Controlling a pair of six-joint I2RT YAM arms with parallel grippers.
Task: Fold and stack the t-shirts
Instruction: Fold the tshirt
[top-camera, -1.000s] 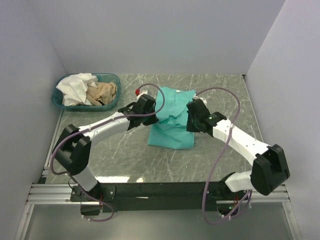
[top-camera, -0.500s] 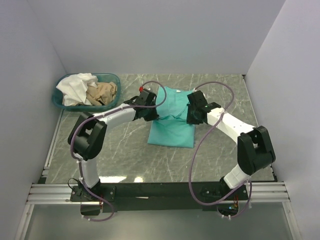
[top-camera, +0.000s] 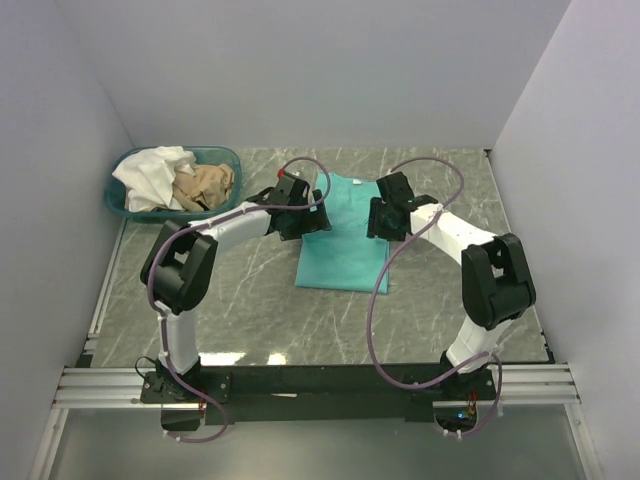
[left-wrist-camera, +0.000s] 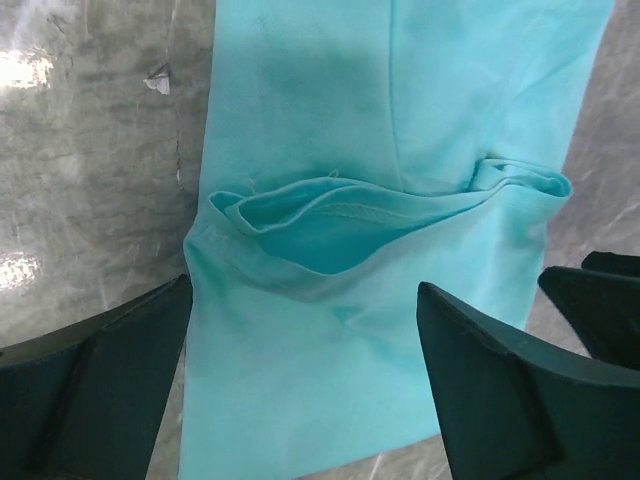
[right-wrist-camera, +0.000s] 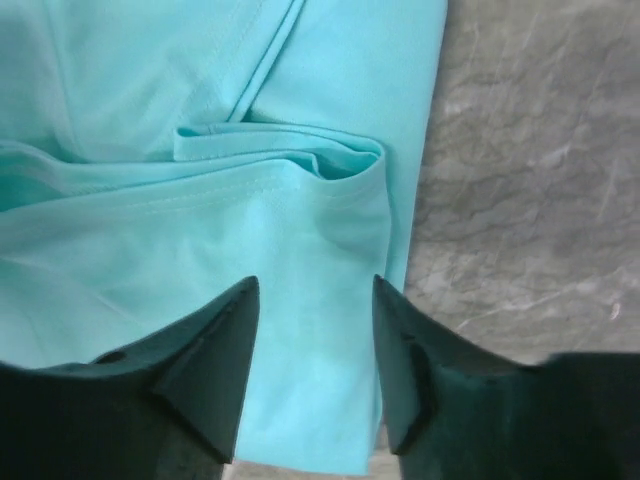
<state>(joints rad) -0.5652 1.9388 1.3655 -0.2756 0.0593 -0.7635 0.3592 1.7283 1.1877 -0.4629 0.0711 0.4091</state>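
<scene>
The left gripper moves back and down onto the near folded edge's basket-side corner (top-camera: 298, 285), bordered by bare marble, next, as the near folded edge lies back of and below it.
The teal t-shirt (top-camera: 345, 255) lies folded into a long rectangle in the middle of the marble table. My left gripper (top-camera: 300, 216) hovers open over its far left part. In the left wrist view the cloth (left-wrist-camera: 400, 120) shows a doubled fold under the open left gripper (left-wrist-camera: 303, 290), with nothing between the fingers. My right gripper (top-camera: 384, 220) is open over the far right edge. In the right wrist view the right gripper (right-wrist-camera: 316, 282) straddles the teal cloth (right-wrist-camera: 300, 220) without pinching it. A white t-shirt (top-camera: 150, 176) and a tan t-shirt (top-camera: 205, 186) lie crumpled in the basket.
The shallow teal basket (top-camera: 232, 158) stands at the back left corner of the table. White walls close in the left, back and right sides. A small white speck (left-wrist-camera: 157, 78) lies on the marble left of the shirt. Both arms' cables loop above the cloth.
Both grippers carried the gripped cloth toward the far edge, then opened and let it go. The teal shirt now lies flatter and about as wide as before.
</scene>
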